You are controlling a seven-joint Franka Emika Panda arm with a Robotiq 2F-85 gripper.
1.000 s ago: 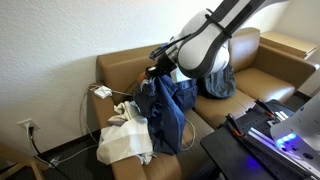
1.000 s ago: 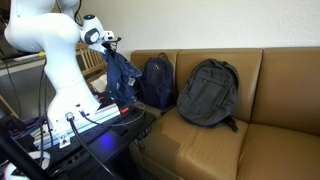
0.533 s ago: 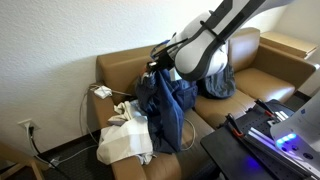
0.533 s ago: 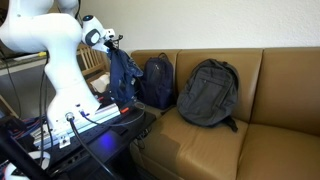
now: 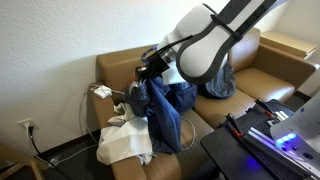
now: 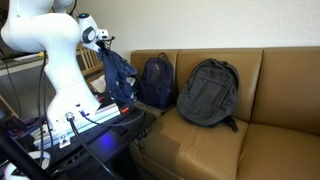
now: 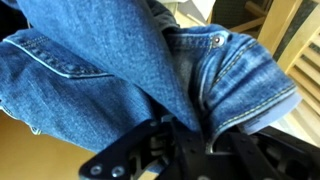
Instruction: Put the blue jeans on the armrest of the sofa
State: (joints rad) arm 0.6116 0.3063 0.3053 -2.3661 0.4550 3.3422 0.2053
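The jeans come free over the sofa's armrest next, as my gripper stays above it and opens its fingers; their lower part is already draped there.
The blue jeans point(image 5: 166, 108) hang from my gripper point(image 5: 147, 72) over the brown sofa's armrest, their lower part draped on the armrest. In an exterior view the jeans point(image 6: 117, 72) hang down over the sofa's armrest point(image 6: 147, 118). In the wrist view the denim point(image 7: 120, 60) fills the picture and is pinched between my black fingers; the gripper point(image 7: 195, 135) is shut on the fabric. The armrest on the wall side point(image 5: 112, 68) holds a white item and cables.
A white cloth point(image 5: 125, 140) lies on the sofa's end near the front. A dark blue backpack point(image 6: 157, 80) and a grey backpack point(image 6: 207, 92) lean on the sofa back. A black stand with cables point(image 6: 90, 125) is in front. A wall socket point(image 5: 27, 127) sits low.
My gripper has carried the jeans sideways toward the sofa's wall-side end and armrest; the cloth swings along. The backpacks have not moved.
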